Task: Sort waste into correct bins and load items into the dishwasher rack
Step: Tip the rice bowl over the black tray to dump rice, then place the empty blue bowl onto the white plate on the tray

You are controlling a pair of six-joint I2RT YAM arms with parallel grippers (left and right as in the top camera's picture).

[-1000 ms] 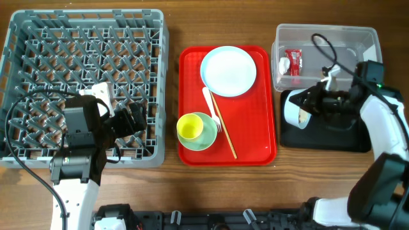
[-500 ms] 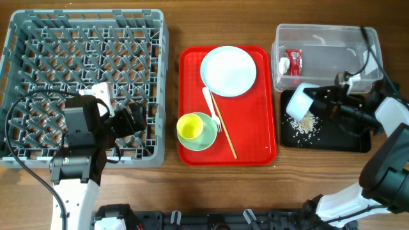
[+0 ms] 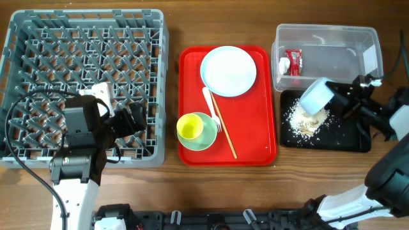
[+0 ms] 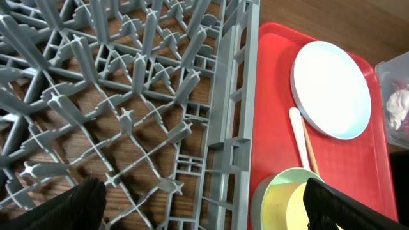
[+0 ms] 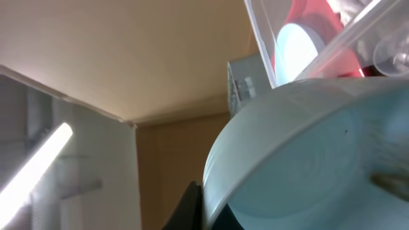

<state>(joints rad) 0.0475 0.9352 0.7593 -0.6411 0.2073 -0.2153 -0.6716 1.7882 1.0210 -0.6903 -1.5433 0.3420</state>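
Observation:
My right gripper swings the emptied bowl left in the overhead view to the pale blue plate [image 3: 228, 70] [image 5: 296, 52] next, turns it upright, lowers it and releases it.
My right gripper [image 3: 339, 99] is shut on the light blue bowl [image 3: 317, 96], held upside down over the black tray [image 3: 345, 137]. Off-white food scraps [image 3: 305, 120] lie piled on the tray under it. The bowl fills the lower right of the right wrist view [image 5: 319, 166]. The clear tub [image 3: 332, 45] holds the red wrapper [image 3: 293, 61] and a white scrap [image 3: 284, 64]. My left gripper [image 4: 201, 204] is open and empty over the grey rack [image 3: 38, 38] near its right wall. The red serving tray [image 3: 262, 140] carries the pale blue plate [image 3: 228, 70], white fork [image 3: 209, 105], chopsticks [image 3: 225, 131] and yellow cup [image 3: 190, 127] inside the green bowl [image 3: 208, 137].
Bare wooden table lies between the rack, the red tray and the bins. The right arm's cable arcs over the tub's right side [image 3: 404, 64]. In the left wrist view the rack's wall [image 4: 233, 128] runs beside the red tray [image 4: 275, 96].
The right gripper has tipped the light blue bowl fully over and shifted right; more food scraps have fallen onto the black tray. The left arm has not moved.

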